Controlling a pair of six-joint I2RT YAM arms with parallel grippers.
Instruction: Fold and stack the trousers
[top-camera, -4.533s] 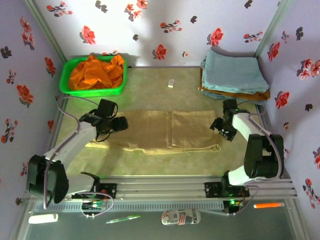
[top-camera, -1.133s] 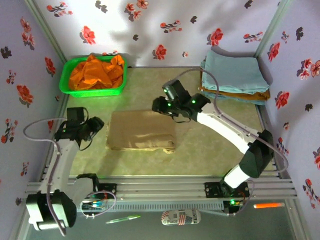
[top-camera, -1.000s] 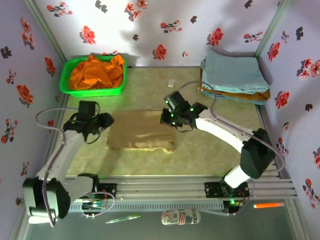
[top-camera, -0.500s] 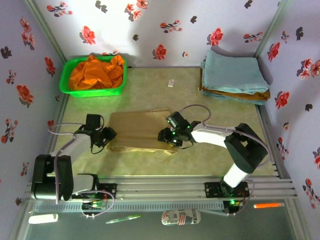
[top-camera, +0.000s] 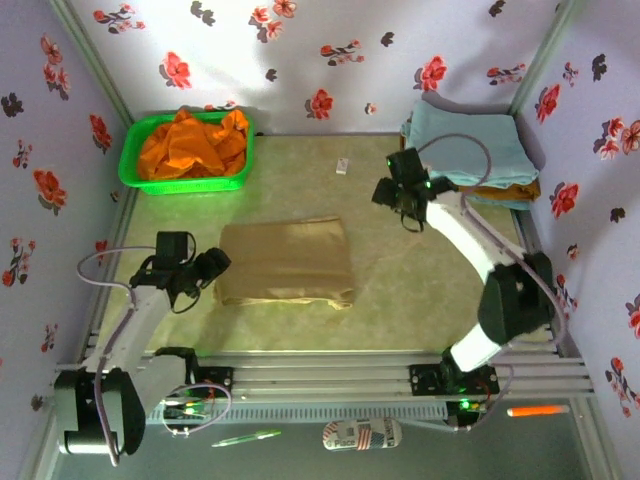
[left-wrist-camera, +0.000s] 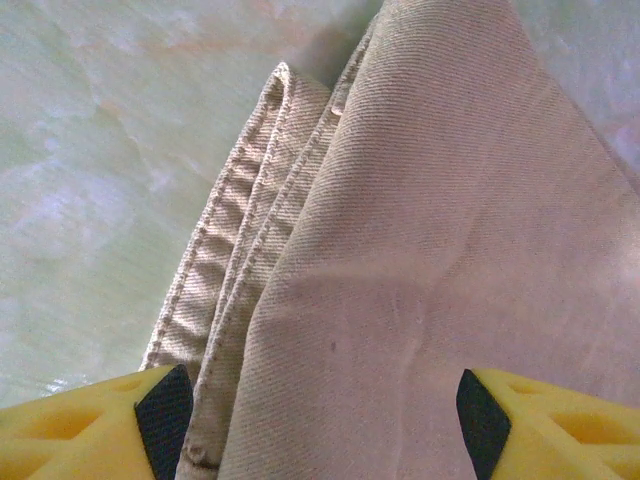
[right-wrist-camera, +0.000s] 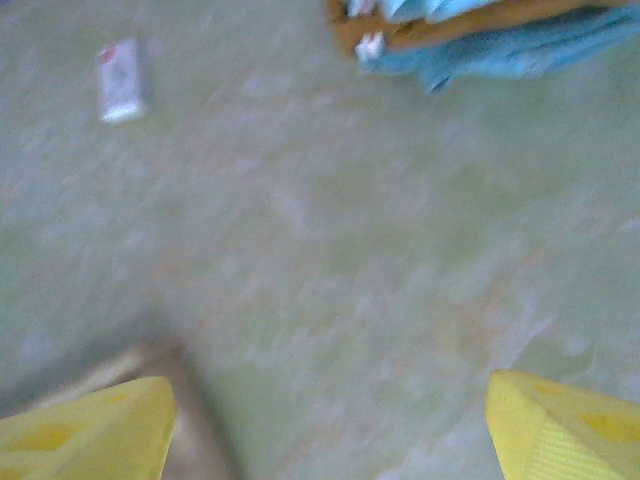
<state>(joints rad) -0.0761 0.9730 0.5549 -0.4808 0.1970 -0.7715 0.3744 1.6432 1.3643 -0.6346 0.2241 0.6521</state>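
The edge of the cloth stack is lower than my right gripper, so the gripper should go down and turn toward it.
The tan trousers lie folded into a flat rectangle in the middle of the table. My left gripper is at their left edge. In the left wrist view its jaws stand wide apart, astride the folded trousers, whose stitched hems show on the left. My right gripper hangs over bare table behind and to the right of the trousers, near the cloth stack. In the right wrist view it is open with nothing between its yellow fingers.
A green basket holding an orange garment stands at the back left. A stack of pale blue and orange cloths lies at the back right, its edge in the right wrist view. A small white tag lies behind the trousers.
The right gripper opened, left the trousers' right edge and swung back-right toward the cloth stack. The left gripper's jaws widened at the left edge. The trousers were folded into a shorter rectangle.
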